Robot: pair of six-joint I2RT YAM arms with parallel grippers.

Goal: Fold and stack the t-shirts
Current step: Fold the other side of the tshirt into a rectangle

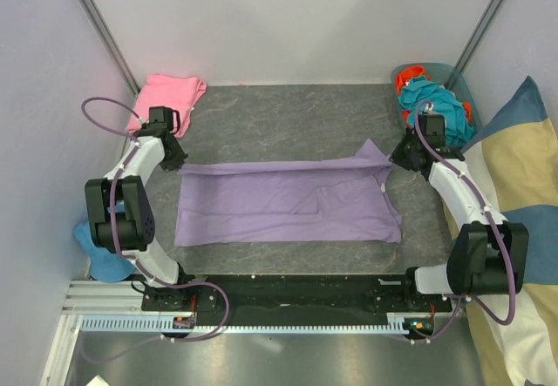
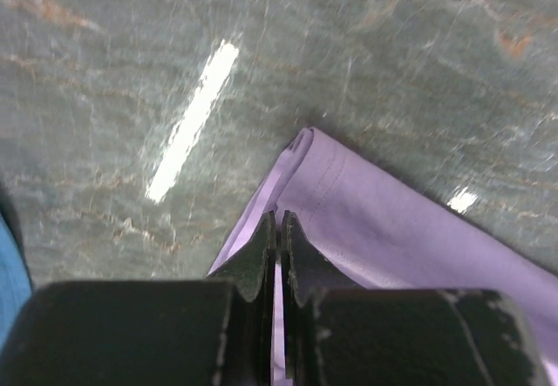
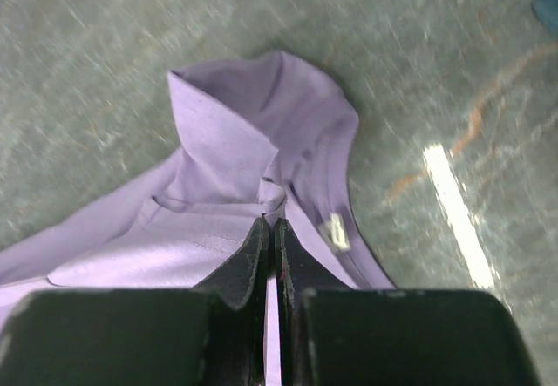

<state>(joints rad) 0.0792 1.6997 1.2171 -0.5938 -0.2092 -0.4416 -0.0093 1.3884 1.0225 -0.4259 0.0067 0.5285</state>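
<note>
I will move my right gripper back and down toward the shirt's near corner by the cushion to let go of the stretched edge, because the near layer is uncovered.
The lavender t-shirt (image 1: pixel 288 203) lies spread across the middle of the grey table, its far edge lifted and stretched between my two grippers. My left gripper (image 1: pixel 177 161) is shut on the shirt's far left corner (image 2: pixel 349 203); cloth shows between the pads. My right gripper (image 1: pixel 399 155) is shut on the shirt near the collar (image 3: pixel 253 151), by a small white label (image 3: pixel 335 231). The pink t-shirt (image 1: pixel 166 98) lies folded at the far left corner of the table, apart from both grippers.
A blue bin (image 1: pixel 432 94) with teal and orange clothes stands at the far right. A striped blue, cream and tan cushion (image 1: pixel 523 194) lies along the right edge. A blue cloth (image 1: pixel 96 247) lies off the left side. White walls enclose the table.
</note>
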